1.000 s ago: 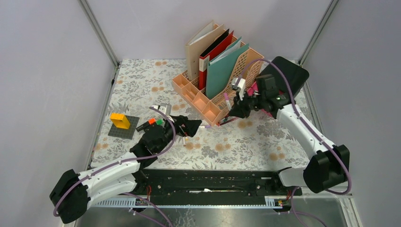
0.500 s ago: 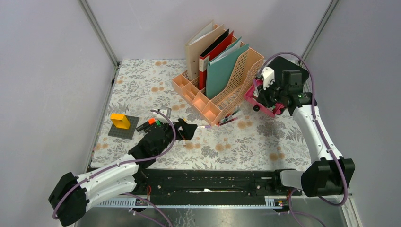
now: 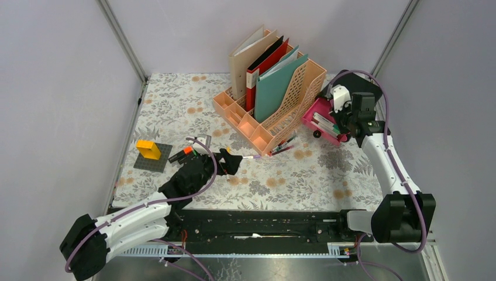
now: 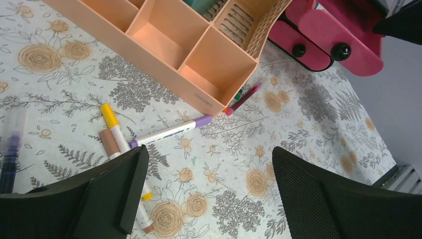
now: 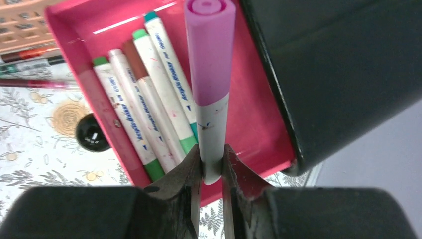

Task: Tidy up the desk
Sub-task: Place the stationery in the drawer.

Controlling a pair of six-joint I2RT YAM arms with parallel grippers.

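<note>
The left gripper lowers to the brown-capped marker's white body (image 4: 142, 215) next, turning to match it, as it slants below and to the left in the wrist view.
The desk (image 3: 304, 175) is covered by a whitish cloth with a floral print. My right gripper (image 5: 211, 169) is shut on a white marker with a pink cap (image 5: 209, 59) and holds it above a pink tray (image 5: 259, 124) with several markers in it. In the top view the right gripper (image 3: 345, 111) is over that tray (image 3: 308, 119) at the back right. My left gripper (image 4: 209, 164) is open and empty, well above the cloth (image 4: 278, 124). A purple-capped marker (image 4: 171, 131), a yellow-capped one (image 4: 112, 124) and a brown-capped one (image 4: 107, 142) lie just beyond it.
A peach file rack (image 3: 263, 111) with folders stands at the back centre, with red pens (image 3: 283, 145) at its front corner. An orange brick on a grey baseplate (image 3: 149, 151) sits at the left. A black object (image 3: 360, 88) is behind the pink tray.
My right gripper has moved from the front of the rack back and to the right, carrying the pink-capped marker over the pink tray. My left gripper has drawn back slightly.
</note>
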